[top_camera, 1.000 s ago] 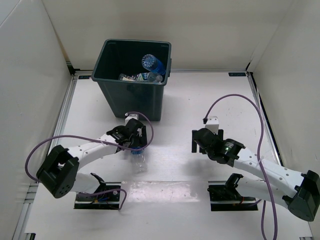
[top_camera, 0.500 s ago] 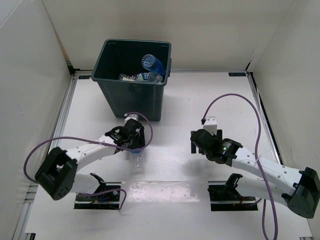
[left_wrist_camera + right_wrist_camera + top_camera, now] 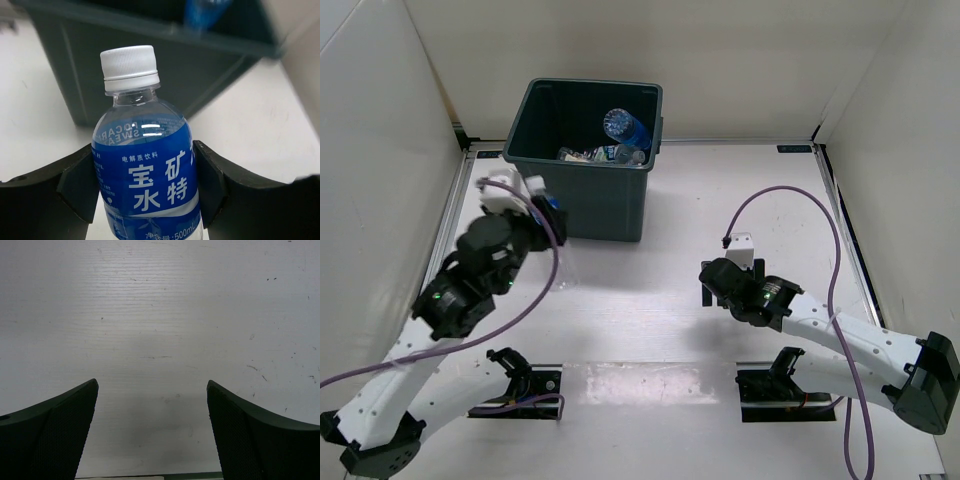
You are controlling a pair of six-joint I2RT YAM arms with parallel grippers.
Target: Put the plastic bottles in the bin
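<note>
My left gripper should next lift the bottle over the bin's front side, move outward and let go of it inside the bin, because the bin's open top [image 3: 565,122] [image 3: 135,8] is outward, beyond that side.
My left gripper [image 3: 145,192] is shut on a clear plastic bottle [image 3: 142,150] with a blue label and white cap, both pads pressed against the label. It is raised off the table. In the top view the left gripper [image 3: 538,215] hangs just in front of the left front corner of the dark green bin [image 3: 582,205]. Inside the bin lie a blue-labelled bottle [image 3: 625,128] and other bottles [image 3: 595,154]. Right of centre, my right gripper [image 3: 708,285] stands open low over bare table, with nothing between its fingers [image 3: 60,430].
White walls enclose the table on the left, back and right. The bin's front wall [image 3: 150,70] stands close ahead of the held bottle. Purple cables loop from both arms. Both arm bases sit at the near edge.
My left gripper has shut on the bottle that lay on the table, lifted it and swung up and left to the bin's front left corner. The right arm has barely moved.
</note>
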